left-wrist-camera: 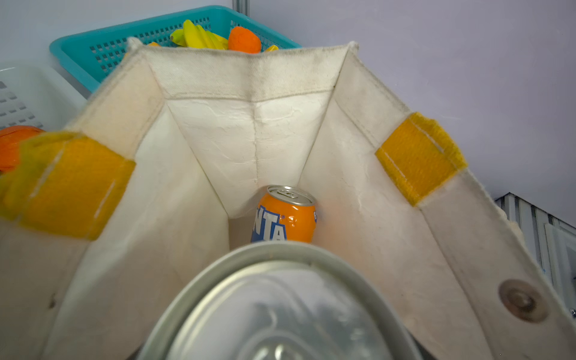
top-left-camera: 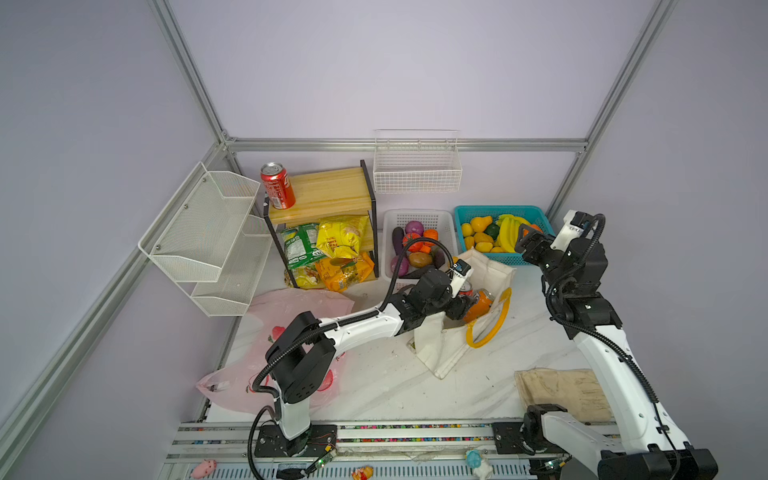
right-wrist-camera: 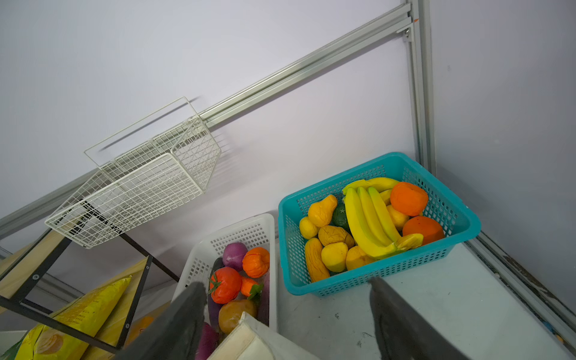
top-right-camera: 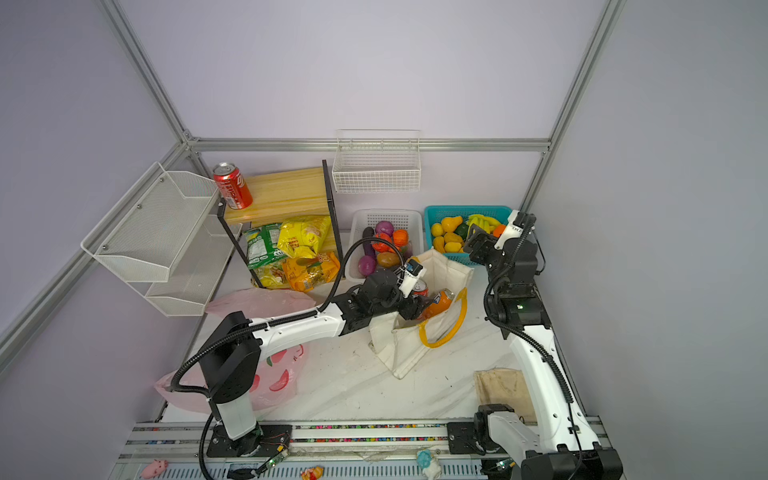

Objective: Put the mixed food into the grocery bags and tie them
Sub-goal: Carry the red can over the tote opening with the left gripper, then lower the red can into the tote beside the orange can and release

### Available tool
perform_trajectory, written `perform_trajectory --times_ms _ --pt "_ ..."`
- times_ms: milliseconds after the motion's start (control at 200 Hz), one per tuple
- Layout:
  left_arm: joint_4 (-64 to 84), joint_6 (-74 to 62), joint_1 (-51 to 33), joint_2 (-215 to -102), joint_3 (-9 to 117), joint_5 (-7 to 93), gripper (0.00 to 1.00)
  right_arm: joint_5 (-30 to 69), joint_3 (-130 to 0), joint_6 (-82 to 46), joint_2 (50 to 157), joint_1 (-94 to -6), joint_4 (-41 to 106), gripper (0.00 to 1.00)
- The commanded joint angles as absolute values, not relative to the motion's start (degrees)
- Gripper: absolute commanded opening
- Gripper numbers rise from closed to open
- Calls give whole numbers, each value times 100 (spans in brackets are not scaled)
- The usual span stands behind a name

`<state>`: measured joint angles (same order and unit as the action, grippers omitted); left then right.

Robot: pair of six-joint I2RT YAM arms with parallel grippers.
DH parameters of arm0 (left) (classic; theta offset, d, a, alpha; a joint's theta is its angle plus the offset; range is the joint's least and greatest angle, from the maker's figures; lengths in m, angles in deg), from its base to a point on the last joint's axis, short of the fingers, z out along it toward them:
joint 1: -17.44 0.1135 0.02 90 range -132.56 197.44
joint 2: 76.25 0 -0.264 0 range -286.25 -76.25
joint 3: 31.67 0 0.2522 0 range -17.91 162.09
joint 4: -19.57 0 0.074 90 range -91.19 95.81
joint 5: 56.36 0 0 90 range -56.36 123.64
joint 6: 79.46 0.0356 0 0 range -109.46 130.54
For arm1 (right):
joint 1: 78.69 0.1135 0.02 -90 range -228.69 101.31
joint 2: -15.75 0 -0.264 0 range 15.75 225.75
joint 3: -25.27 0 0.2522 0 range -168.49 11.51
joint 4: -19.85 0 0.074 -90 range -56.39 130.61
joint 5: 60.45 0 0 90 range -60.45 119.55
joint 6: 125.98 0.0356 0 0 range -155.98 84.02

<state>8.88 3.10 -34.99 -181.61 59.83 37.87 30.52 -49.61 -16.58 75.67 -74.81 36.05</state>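
Observation:
The tote's bottom is free below my left gripper, beside the orange soda can. My left gripper will next go down through the opening of the tote [top-left-camera: 490,266] and let go of the silver-topped cola can.
The white canvas tote [top-left-camera: 490,266] [left-wrist-camera: 249,140] stands open mid-table, an orange soda can [top-left-camera: 480,307] [left-wrist-camera: 286,218] inside it. My left gripper [top-left-camera: 459,309] [top-right-camera: 411,309] reaches into its mouth, shut on a red cola can [top-left-camera: 466,287] whose silver top [left-wrist-camera: 280,311] hides the jaws in the left wrist view. Another cola can [top-left-camera: 277,185] stands on the wooden shelf. Tomato [right-wrist-camera: 226,285], potato [right-wrist-camera: 237,313] and onion [right-wrist-camera: 234,255] lie in the white basket [right-wrist-camera: 243,230]. The pink bag [top-left-camera: 299,303] lies flat under the left arm. My right gripper [top-left-camera: 525,241] [right-wrist-camera: 286,283] hangs open and empty near the baskets.
A teal basket [top-left-camera: 498,210] of yellow toy fruit sits at the back right. Snack packets [top-left-camera: 340,237] fill the shelf's lower level. White wire racks hang on the left wall [top-left-camera: 199,232] and back wall [top-left-camera: 417,174]. A beige cloth [top-left-camera: 561,390] lies front right.

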Motion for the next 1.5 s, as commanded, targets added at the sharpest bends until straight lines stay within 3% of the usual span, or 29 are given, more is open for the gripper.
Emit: perform_trajectory --times_ms 0,310,590,875,1495 --pt "1121 988 -3457 -18179 6251 4350 53 2972 -4836 -1691 7521 -7491 3563 84" --pt "179 1515 -3276 -18830 7164 5234 53 2937 -4788 -1698 7466 -7493 3559 84" --pt "224 1752 -3239 -19351 7605 5486 53 2923 -4712 -1691 7483 -7491 3528 84" --pt "-693 2241 -3240 -19927 8653 5905 53 2920 -4666 -1693 7503 -7491 3463 84" --pt "-790 2845 -3318 -20364 8475 5694 61 2886 -4623 -1724 7531 -7491 3395 84"
